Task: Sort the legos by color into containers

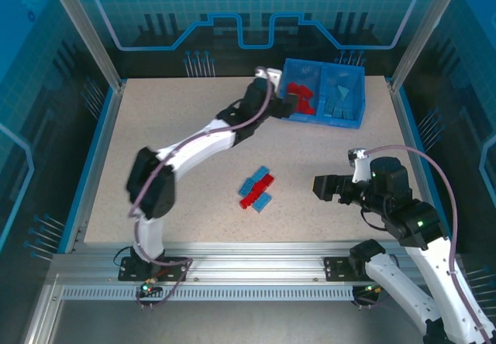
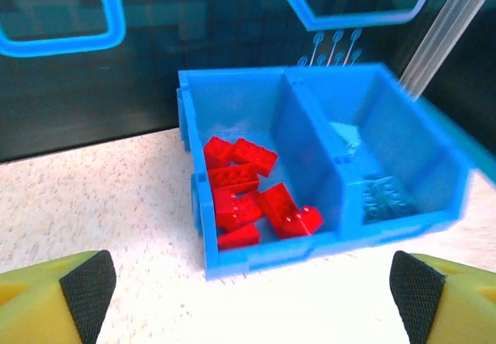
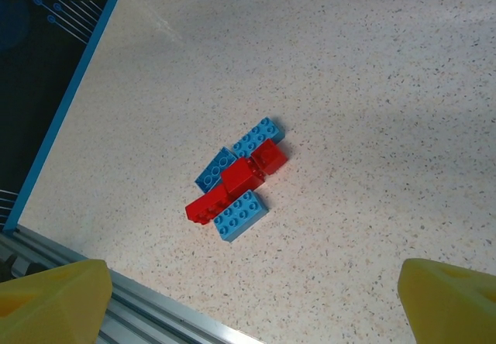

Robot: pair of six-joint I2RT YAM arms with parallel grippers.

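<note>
The light blue brick nearest the bar (image 1: 262,202) (image 3: 241,216) is at the outer edge of the cluster, so my open right gripper will go down over it next, turning, and close on it.
The blue bin (image 1: 325,121) stands at the back right of the table. Its left compartment holds several red legos (image 1: 301,98) and its right compartment holds light blue legos (image 1: 339,100). My left gripper (image 1: 277,105) hovers at the bin's near left corner, open and empty. In the left wrist view the red legos (image 2: 248,197) and the light blue ones (image 2: 384,197) lie beyond my open left gripper (image 2: 253,290). A mixed cluster of red and light blue legos (image 1: 256,189) lies mid-table. My right gripper (image 1: 322,187) is open to the right of that cluster (image 3: 240,181).
An aluminium rail (image 1: 248,270) runs along the table's near edge, also seen in the right wrist view as a rail (image 3: 155,313). A raised blue border (image 1: 97,158) lines the left side. A dark wall printed with blue patterns stands behind the bin.
</note>
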